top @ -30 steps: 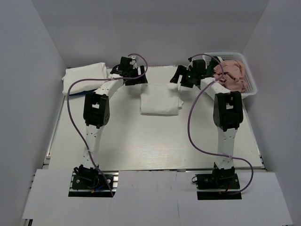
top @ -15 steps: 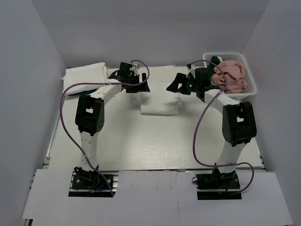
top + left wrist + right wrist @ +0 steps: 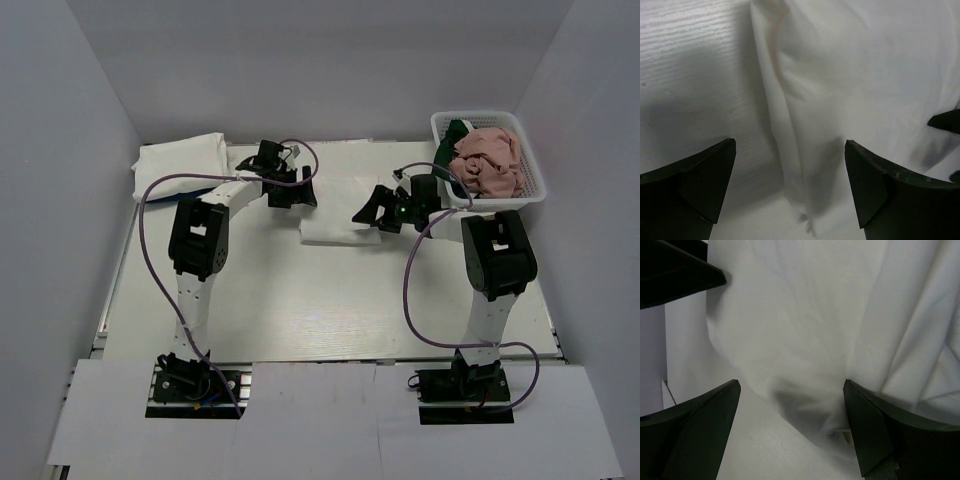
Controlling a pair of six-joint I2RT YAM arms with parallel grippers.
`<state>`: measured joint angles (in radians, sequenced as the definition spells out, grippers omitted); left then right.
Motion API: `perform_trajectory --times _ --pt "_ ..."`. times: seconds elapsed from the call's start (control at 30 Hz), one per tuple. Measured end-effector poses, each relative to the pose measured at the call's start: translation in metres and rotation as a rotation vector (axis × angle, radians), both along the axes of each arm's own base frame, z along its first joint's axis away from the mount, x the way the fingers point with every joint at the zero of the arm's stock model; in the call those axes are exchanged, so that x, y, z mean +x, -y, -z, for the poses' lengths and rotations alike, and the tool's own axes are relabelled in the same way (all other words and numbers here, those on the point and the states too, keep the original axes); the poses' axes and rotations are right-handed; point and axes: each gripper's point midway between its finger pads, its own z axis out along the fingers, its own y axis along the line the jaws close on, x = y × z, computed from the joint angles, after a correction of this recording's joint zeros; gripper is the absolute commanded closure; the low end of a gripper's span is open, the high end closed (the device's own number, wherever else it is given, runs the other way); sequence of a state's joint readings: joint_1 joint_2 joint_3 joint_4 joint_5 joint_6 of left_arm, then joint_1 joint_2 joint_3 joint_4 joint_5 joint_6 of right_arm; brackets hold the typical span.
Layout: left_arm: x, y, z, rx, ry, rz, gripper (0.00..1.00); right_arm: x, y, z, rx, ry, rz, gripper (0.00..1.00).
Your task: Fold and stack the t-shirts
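Next, my left gripper lowers, easing toward the right in the top view, and closes on the white t-shirt's edge fold (image 3: pixel 309 207) (image 3: pixel 794 162), which runs between the open fingers.
A white t-shirt (image 3: pixel 337 212) lies partly folded at the table's middle back. My left gripper (image 3: pixel 300 193) is open over its left edge; in the left wrist view the cloth's edge fold (image 3: pixel 795 150) runs between the fingers (image 3: pixel 700 185). My right gripper (image 3: pixel 368 213) is open at the shirt's right edge; in the right wrist view bunched white cloth (image 3: pixel 805 355) lies between the fingers (image 3: pixel 875 425). A stack of folded white shirts (image 3: pixel 180 162) sits at the back left. A dusty pink shirt (image 3: pixel 488 160) and a dark green one (image 3: pixel 457 130) fill the basket.
The white mesh basket (image 3: pixel 535 180) stands at the back right, close to the right arm. White walls enclose the table on three sides. The table's bare front half (image 3: pixel 320 300) lies between the two arm bases.
The white shirt lies as before, its near edge still in the same place. Both grippers have dropped onto the shirt's side edges, the right one moving left and toward the front.
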<state>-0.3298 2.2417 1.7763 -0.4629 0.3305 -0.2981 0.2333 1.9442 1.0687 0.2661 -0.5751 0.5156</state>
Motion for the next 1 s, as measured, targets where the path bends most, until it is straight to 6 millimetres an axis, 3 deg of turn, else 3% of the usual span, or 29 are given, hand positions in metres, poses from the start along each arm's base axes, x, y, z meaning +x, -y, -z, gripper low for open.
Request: perform_trajectory --times 0.07,0.13,0.37,0.47,0.53,0.6,0.77,0.93,1.0 --pt "-0.002 -0.001 0.014 0.012 -0.027 0.008 0.0 0.001 0.002 0.0 -0.002 0.004 0.002 0.1" --pt "0.0 0.002 0.01 0.004 -0.017 0.016 0.02 0.002 0.002 -0.001 -0.005 0.011 0.0 0.1" --pt "0.007 0.019 0.019 0.007 -0.013 0.059 0.35 0.003 0.003 -0.011 -0.014 0.056 -0.016 0.1" --pt "0.006 0.03 0.024 0.009 -0.013 0.083 0.55 0.002 0.005 -0.032 -0.01 0.108 -0.016 0.1" --pt "0.003 0.036 0.028 0.012 -0.018 0.094 0.84 0.002 0.006 -0.051 -0.004 0.154 -0.013 0.1" --pt "0.002 0.041 0.031 0.016 -0.025 0.101 1.0 0.002 0.007 -0.072 0.006 0.203 -0.01 0.1" --pt "0.004 0.037 0.028 0.084 -0.013 0.086 1.0 -0.005 0.012 -0.112 0.015 0.308 -0.003 0.1" --pt "0.007 0.02 0.021 0.219 0.056 0.089 1.0 -0.015 0.023 -0.126 -0.025 0.372 0.029 0.1" --pt "0.006 0.007 0.008 0.271 0.094 0.095 1.0 -0.019 0.028 -0.127 -0.046 0.379 0.043 0.1"
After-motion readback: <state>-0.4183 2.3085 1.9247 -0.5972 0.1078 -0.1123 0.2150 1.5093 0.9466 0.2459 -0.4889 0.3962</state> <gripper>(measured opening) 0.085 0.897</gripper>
